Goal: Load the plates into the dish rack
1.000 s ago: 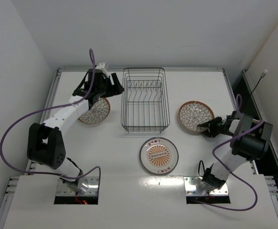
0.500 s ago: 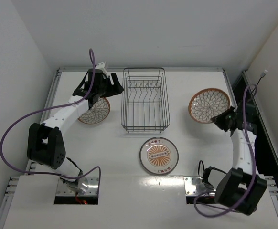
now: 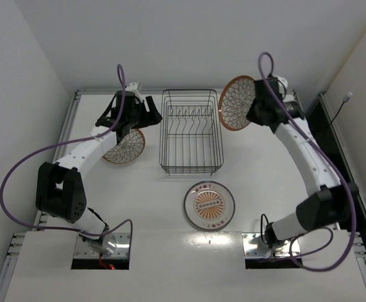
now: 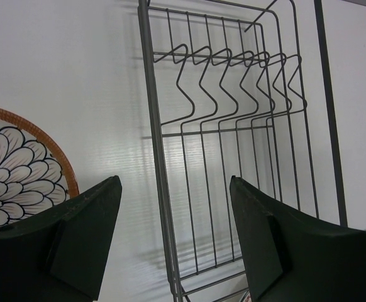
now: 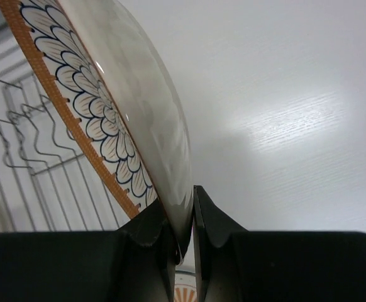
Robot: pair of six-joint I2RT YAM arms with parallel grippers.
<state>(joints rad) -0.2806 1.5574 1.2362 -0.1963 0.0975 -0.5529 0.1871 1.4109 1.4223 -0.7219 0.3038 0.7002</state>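
Observation:
The right gripper moves over the rack next and lowers the plate into the slot by its nearer side wall [image 3: 209, 121] to release it, since the slot is empty.
My right gripper [image 3: 253, 108] [image 5: 183, 233] is shut on the rim of a petal-patterned plate [image 3: 236, 103] [image 5: 133, 126], held upright in the air just right of the dish rack's back corner. The black wire dish rack [image 3: 189, 131] [image 4: 233, 126] stands at the table's centre back with nothing in it. A second petal-patterned plate [image 3: 126, 146] [image 4: 16, 163] lies flat left of the rack. My left gripper [image 3: 146, 113] [image 4: 173, 236] hovers open above that plate's far side, by the rack's left wall. A third plate [image 3: 209, 205] with a banded centre lies in front of the rack.
White walls close in the table at the back and both sides. A raised metal rail [image 3: 183, 92] runs along the table's back edge behind the rack. Purple cables [image 3: 19, 170] loop from both arms.
The right arm has lifted its plate off the table at the right and swung it up and left to beside the rack's back right corner. The left arm has not moved.

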